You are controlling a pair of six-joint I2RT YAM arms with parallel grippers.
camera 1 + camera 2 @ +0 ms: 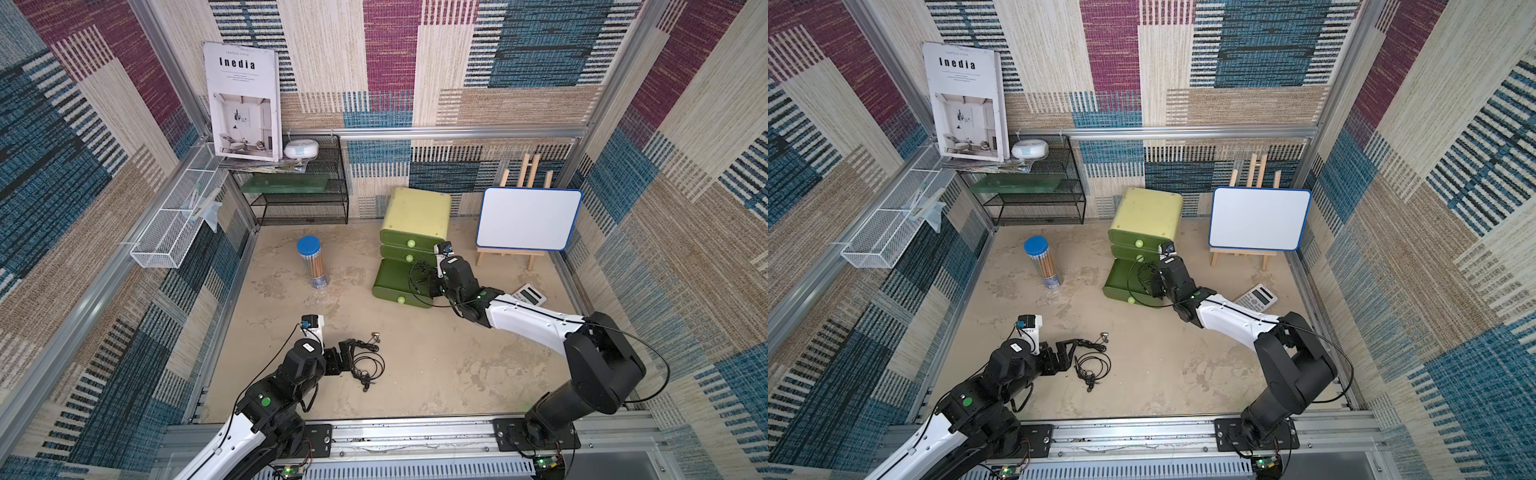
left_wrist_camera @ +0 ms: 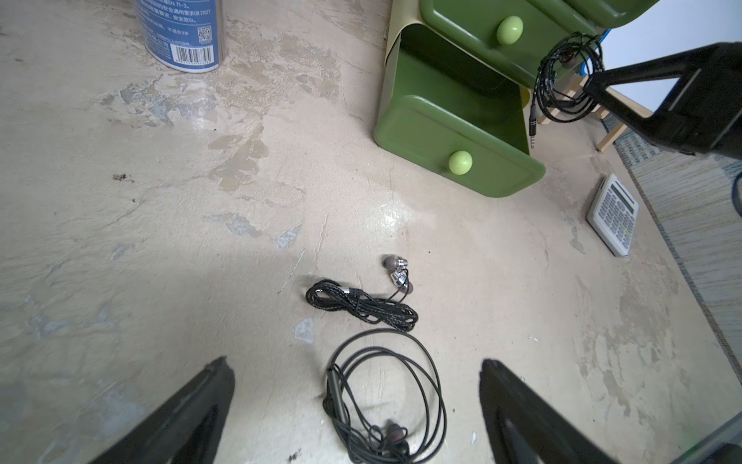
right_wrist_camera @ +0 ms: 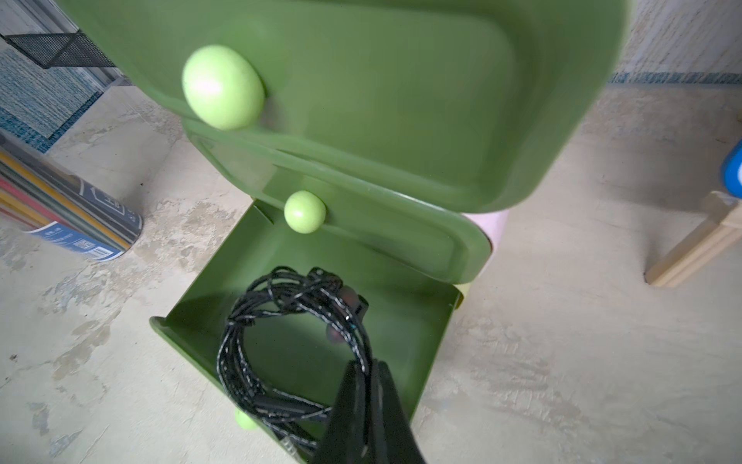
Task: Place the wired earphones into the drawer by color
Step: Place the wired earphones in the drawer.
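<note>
My right gripper comes down toward the drawer's bottom next and releases the black braided coil, since it still hangs above the open bottom drawer.
A green cabinet (image 1: 415, 216) of three drawers stands at the back, and its bottom drawer (image 1: 388, 280) (image 3: 421, 321) is pulled out. My right gripper (image 3: 363, 365) (image 1: 429, 286) is shut on a coil of black braided wired earphones (image 3: 237, 361) (image 2: 542, 88), which hangs over that drawer's cavity. Two more black sets lie on the table: a braided bundle (image 2: 361, 305) and a smooth-cable loop (image 2: 333, 385) (image 1: 370, 368). My left gripper (image 2: 355, 363) (image 1: 349, 353) hovers open above the table, left of the smooth loop.
A clear pencil tube with a blue lid (image 1: 311, 262) stands left of the cabinet. A calculator (image 1: 528, 294) lies right of it, near a whiteboard on an easel (image 1: 528, 218). A black wire shelf (image 1: 299, 183) sits at the back left.
</note>
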